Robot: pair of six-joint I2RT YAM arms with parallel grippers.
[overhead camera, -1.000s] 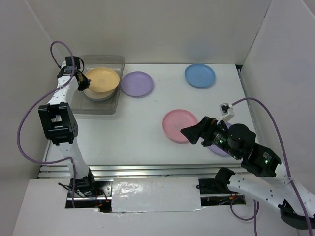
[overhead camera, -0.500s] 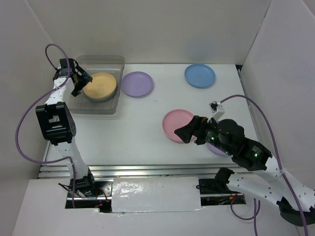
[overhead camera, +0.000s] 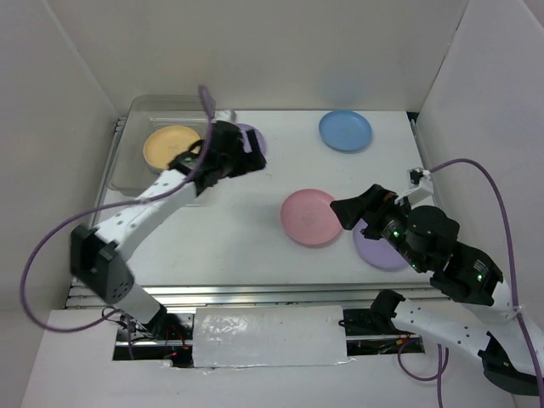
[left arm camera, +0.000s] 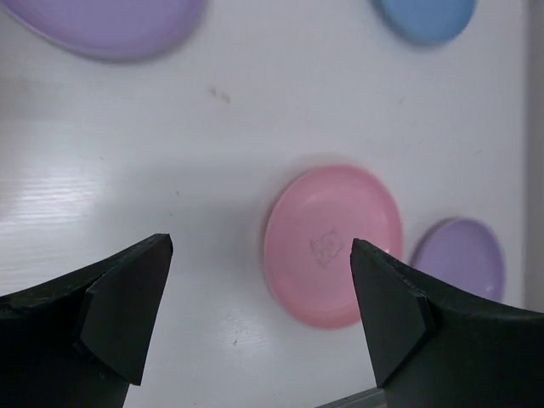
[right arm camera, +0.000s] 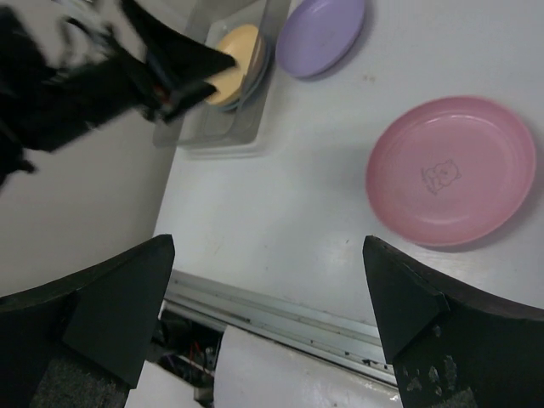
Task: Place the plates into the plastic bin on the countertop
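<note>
I will next lower my left gripper to its right in the top view onto the pink plate's bin-side rim (overhead camera: 283,212) (left arm camera: 266,245), because that rim is uncovered below.
A yellow-orange plate (overhead camera: 168,144) lies on a stack in the clear plastic bin (overhead camera: 123,157) at the back left of the countertop (overhead camera: 229,221). My left gripper (overhead camera: 248,155) hovers open and empty over the far lilac plate (overhead camera: 255,134), which it partly hides. Its wrist view looks down on the pink plate (left arm camera: 333,245), with the gripper (left arm camera: 259,323) wide apart. A blue plate (overhead camera: 345,130) sits at the back right. The pink plate (overhead camera: 310,218) lies mid-table. My right gripper (overhead camera: 347,212) hangs open and empty just right of it, above a second lilac plate (overhead camera: 378,251).
White walls close in the left, back and right sides. A metal rail (right arm camera: 280,310) runs along the near edge. In the right wrist view the left arm (right arm camera: 85,85) shows blurred beside the bin (right arm camera: 212,132).
My left gripper let go of the yellow-orange plate in the bin, opened, and swung right to above the lilac plate. The right gripper drifted slightly right of the pink plate.
</note>
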